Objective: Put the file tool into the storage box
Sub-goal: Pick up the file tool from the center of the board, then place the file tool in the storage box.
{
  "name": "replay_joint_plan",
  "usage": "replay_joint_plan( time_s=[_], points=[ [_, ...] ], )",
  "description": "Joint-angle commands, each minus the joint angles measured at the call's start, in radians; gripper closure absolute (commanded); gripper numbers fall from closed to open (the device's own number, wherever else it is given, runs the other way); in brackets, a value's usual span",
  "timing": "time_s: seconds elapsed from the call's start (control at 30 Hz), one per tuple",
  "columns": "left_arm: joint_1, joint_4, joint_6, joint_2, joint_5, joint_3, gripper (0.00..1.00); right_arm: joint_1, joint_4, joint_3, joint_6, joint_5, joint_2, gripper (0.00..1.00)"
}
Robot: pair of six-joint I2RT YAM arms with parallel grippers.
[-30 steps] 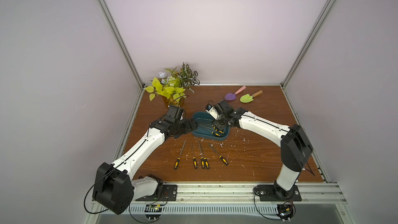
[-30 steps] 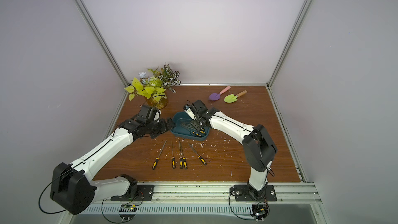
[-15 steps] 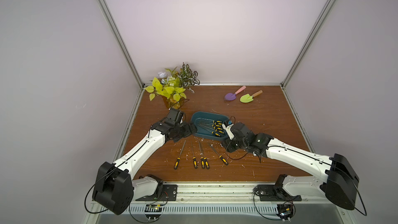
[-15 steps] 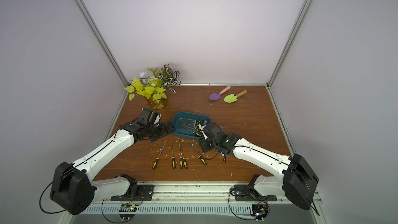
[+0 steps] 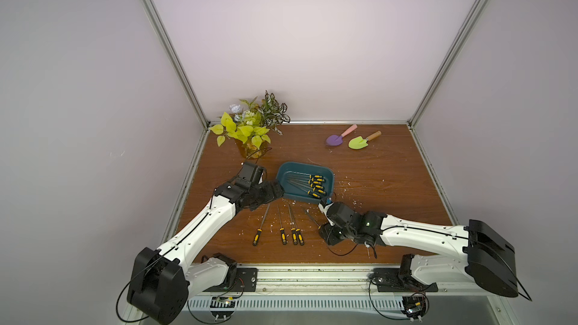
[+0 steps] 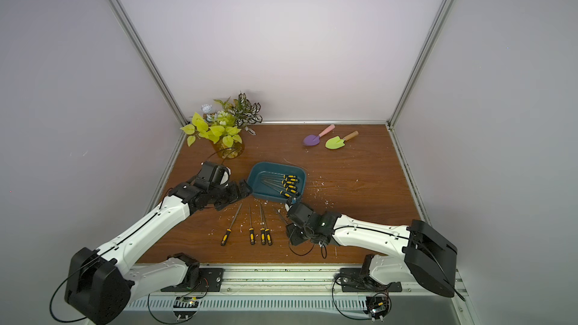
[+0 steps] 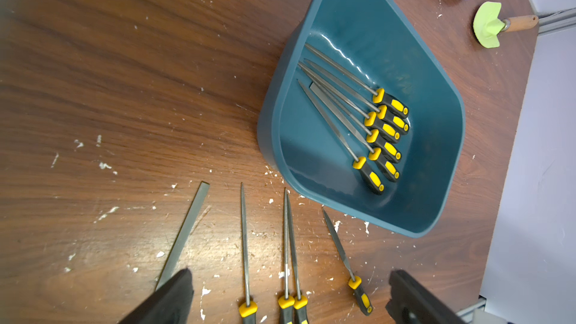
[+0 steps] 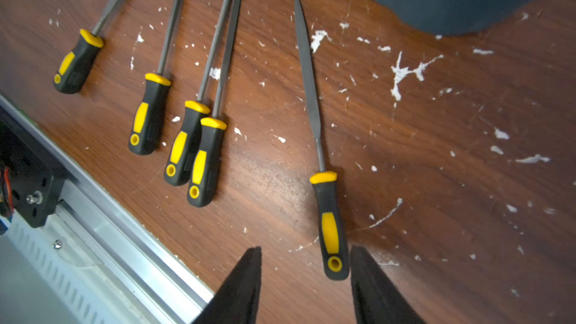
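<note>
The right gripper will next move down and along the file toward the file's blade, onto the yellow-and-black handle (image 8: 330,231), because only the end of the handle is between its open fingers.
The storage box (image 5: 289,176) (image 6: 259,177) is a dark teal tub in mid-table with several yellow-and-black-handled files inside (image 7: 378,126). Several more files lie in a row on the wood in front of it (image 5: 283,236). The file tool furthest right (image 8: 329,222) (image 5: 311,215) lies apart from the others. My right gripper (image 8: 305,249) (image 5: 328,234) is open just above the table, and that file's handle end lies between its fingers, close to one of them. My left gripper (image 7: 290,275) (image 5: 275,190) hangs open beside the box's left end, over the loose files, holding nothing.
A potted plant (image 5: 250,129) stands at the back left. A purple trowel (image 5: 336,139) and a green trowel (image 5: 359,142) lie at the back right. White flecks litter the wood. The metal front rail (image 8: 93,213) runs close in front of the file handles.
My right arm has swung from over the storage box back to the table's front and come down at the rightmost loose file's handle. The left arm has barely moved.
</note>
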Motion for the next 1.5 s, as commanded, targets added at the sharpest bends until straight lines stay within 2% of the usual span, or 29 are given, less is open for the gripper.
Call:
replay_joint_plan(
  time_s=[0.0, 0.3, 0.43, 0.57, 0.7, 0.8, 1.0, 1.2, 1.3, 1.47],
  points=[
    [-0.009, -0.009, -0.012, -0.016, -0.017, -0.014, 0.00, 0.014, 0.004, 0.011, 0.003, -0.005, 0.034, 0.48],
    [-0.009, -0.011, -0.011, -0.026, -0.014, -0.014, 0.00, 0.024, -0.022, 0.062, -0.074, 0.033, 0.165, 0.48],
    [-0.009, -0.011, -0.011, -0.026, -0.014, -0.015, 0.00, 0.027, -0.040, 0.095, -0.119, 0.044, 0.217, 0.52],
    [-0.009, -0.012, -0.007, -0.022, -0.021, -0.006, 0.00, 0.046, -0.062, 0.114, -0.156, 0.065, 0.255, 0.65],
    [-0.009, -0.011, -0.011, -0.039, -0.044, 0.010, 0.00, 0.062, -0.086, 0.138, -0.221, 0.073, 0.265, 0.85],
    [-0.009, -0.012, -0.004, -0.055, -0.071, 0.025, 0.00, 0.064, -0.124, 0.160, -0.268, 0.081, 0.233, 0.92],
    [-0.009, -0.012, -0.001, -0.098, -0.137, 0.039, 0.00, 0.064, -0.198, 0.193, -0.383, 0.068, 0.116, 0.93],
    [-0.009, -0.010, 0.012, -0.119, -0.192, 0.046, 0.00, 0.037, -0.234, 0.335, -0.493, 0.134, 0.061, 0.90],
    [-0.009, -0.011, 0.022, -0.099, -0.186, 0.061, 0.00, -0.047, -0.265, 0.441, -0.571, 0.098, 0.102, 0.88],
    [-0.009, 0.000, 0.034, -0.097, -0.194, 0.075, 0.00, -0.190, -0.298, 0.595, -0.722, 0.036, 0.218, 0.91]
  ],
)
